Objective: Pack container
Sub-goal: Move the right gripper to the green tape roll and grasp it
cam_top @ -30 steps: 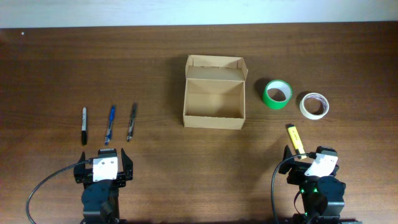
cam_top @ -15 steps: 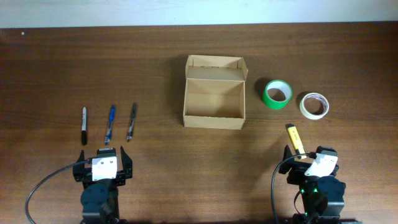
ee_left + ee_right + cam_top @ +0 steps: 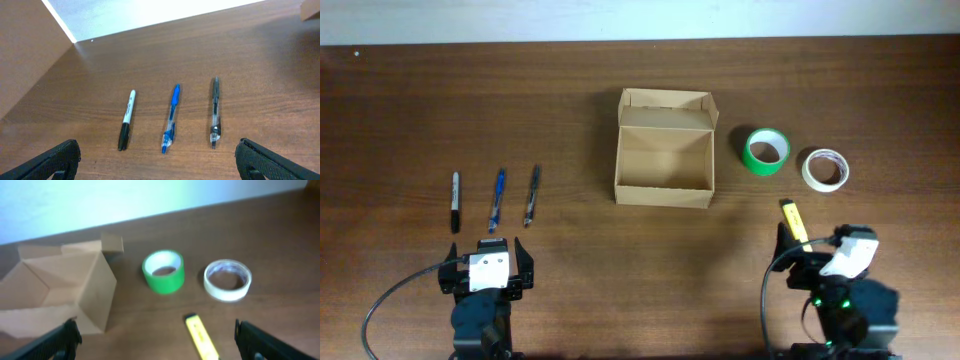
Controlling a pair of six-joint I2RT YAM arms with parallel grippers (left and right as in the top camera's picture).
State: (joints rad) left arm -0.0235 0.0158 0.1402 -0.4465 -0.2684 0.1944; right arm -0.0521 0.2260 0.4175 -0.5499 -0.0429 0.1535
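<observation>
The robot's right gripper will lift outward past the highlighter next, then go down to the green tape roll's side [image 3: 783, 153] [image 3: 179, 271] that faces the whitish tape roll, where empty wood leaves room for the fingers.
The container [image 3: 663, 195], a tan cardboard box, stands open and empty at the table's middle with its flap lid folded back; the right wrist view shows it [image 3: 95, 295] at the left. Right of it lie a green tape roll [image 3: 765, 151] [image 3: 163, 271], a whitish tape roll [image 3: 825, 169] [image 3: 227, 280] and a yellow highlighter [image 3: 793, 221] [image 3: 200, 337]. My right gripper [image 3: 815, 246] [image 3: 156, 332] is open just in front of the highlighter. On the left lie a black marker [image 3: 456, 201] [image 3: 126, 120], a blue pen [image 3: 497, 199] [image 3: 171, 117] and a grey pen [image 3: 532, 194] [image 3: 215, 112]. My left gripper [image 3: 486, 250] [image 3: 157, 150] is open just short of them.
The dark wooden table ends at a pale wall along its far edge [image 3: 640, 40]. Both arms sit at the near edge with black cables [image 3: 390, 300] looping beside them. Bare wood separates the pens, the box and the tape rolls.
The right arm has shifted a little to the right and turned slightly. The left arm and all objects lie as before.
</observation>
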